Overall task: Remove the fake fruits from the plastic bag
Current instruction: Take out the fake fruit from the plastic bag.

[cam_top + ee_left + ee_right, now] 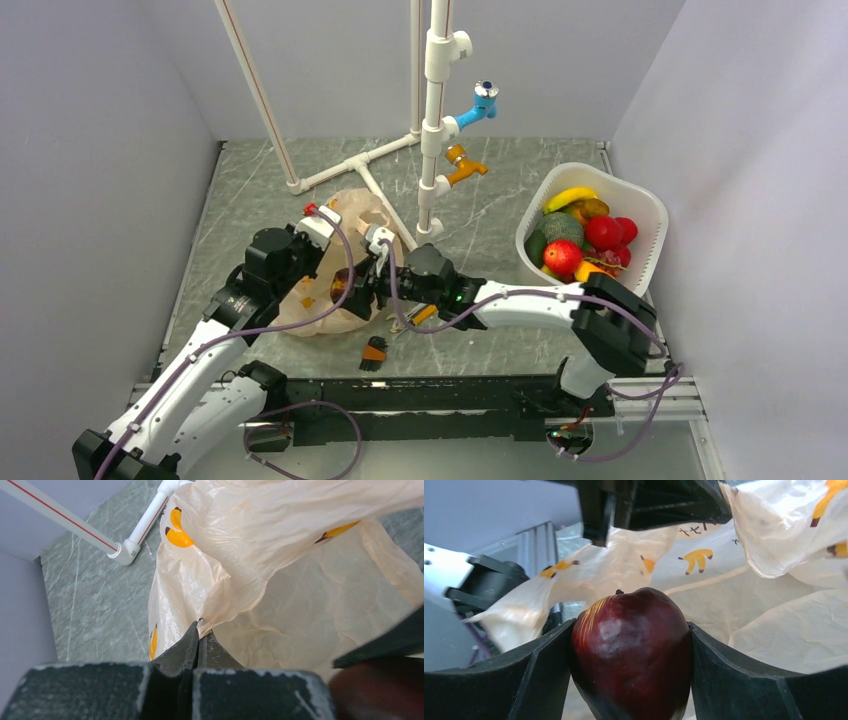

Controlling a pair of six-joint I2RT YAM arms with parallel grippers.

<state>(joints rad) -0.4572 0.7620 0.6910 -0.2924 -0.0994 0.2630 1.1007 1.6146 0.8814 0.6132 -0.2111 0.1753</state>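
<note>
Next, my right gripper draws the apple from the bag, crosses to the white basket, lowers between banana and melon (574,208) and releases it, since fruits lie gathered there.
The peach plastic bag (352,212) lies crumpled at the table's middle left, printed with small orange-yellow figures. My left gripper (325,256) is shut on a fold of the bag's edge (220,611) and holds it up. My right gripper (352,286) reaches into the bag's mouth and is shut on a dark red glossy apple (631,650), gripped between both fingers (539,675). The apple shows as a dark spot from above (342,282) and at the lower right of the left wrist view (372,690). Any other fruit in the bag is hidden.
A white slotted basket (640,205) at the right holds a banana, a green melon and red fruits. A white pipe stand with blue and orange taps (433,120) rises behind the bag. A small orange-black object (373,352) lies near the front.
</note>
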